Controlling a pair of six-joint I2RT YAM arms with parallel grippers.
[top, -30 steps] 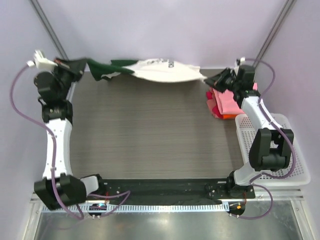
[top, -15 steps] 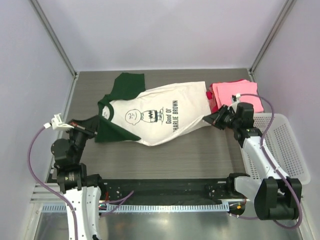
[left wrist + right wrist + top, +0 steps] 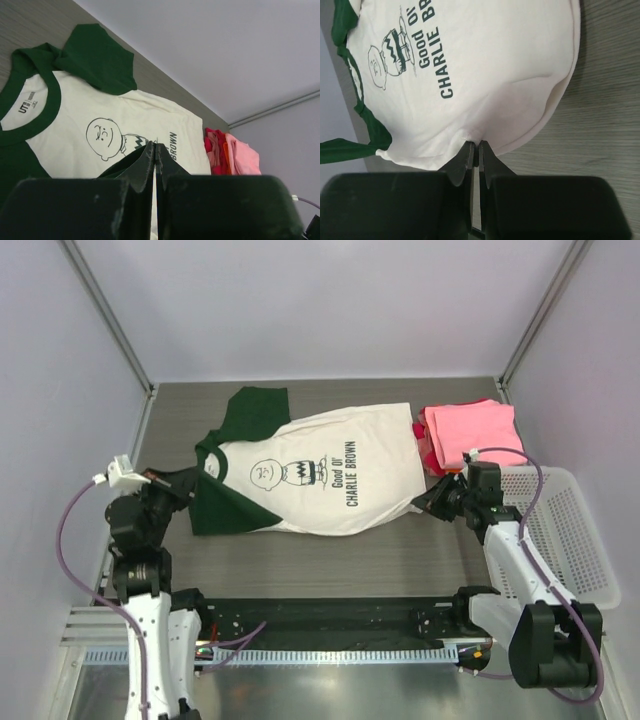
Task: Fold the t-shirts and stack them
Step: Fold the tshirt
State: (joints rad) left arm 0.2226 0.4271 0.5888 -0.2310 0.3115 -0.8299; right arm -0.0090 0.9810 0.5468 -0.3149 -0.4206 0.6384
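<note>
The t-shirt's near side lies unfolded. Its pinched corner goes outward with my right gripper along the t-shirt's hem (image 3: 420, 465) (image 3: 574, 45) next, toward the folded stack, over the t-shirt's body, for release.
A cream-white t-shirt (image 3: 320, 475) with dark green sleeves and collar lies flat on the table, print up, collar toward the left. My left gripper (image 3: 188, 483) sits at the near green sleeve, shut on its edge; in the left wrist view the closed gripper (image 3: 155, 146) points over the t-shirt (image 3: 125, 125). My right gripper (image 3: 426, 503) is at the hem's near right corner. The right wrist view shows this gripper (image 3: 475, 145) shut on a pinch of the t-shirt (image 3: 485, 75) at its hem. Folded pink, red and orange t-shirts (image 3: 470, 430) are stacked at the far right.
A white mesh basket (image 3: 585, 540) stands at the right edge of the table, beside my right arm. The folded stack (image 3: 232, 155) lies just past the flat shirt's hem. Grey walls with metal posts enclose the table on three sides.
A second ago the shirt hung stretched between both grippers at the far edge. Both arms have drawn back toward the near side and the shirt now lies spread flat.
</note>
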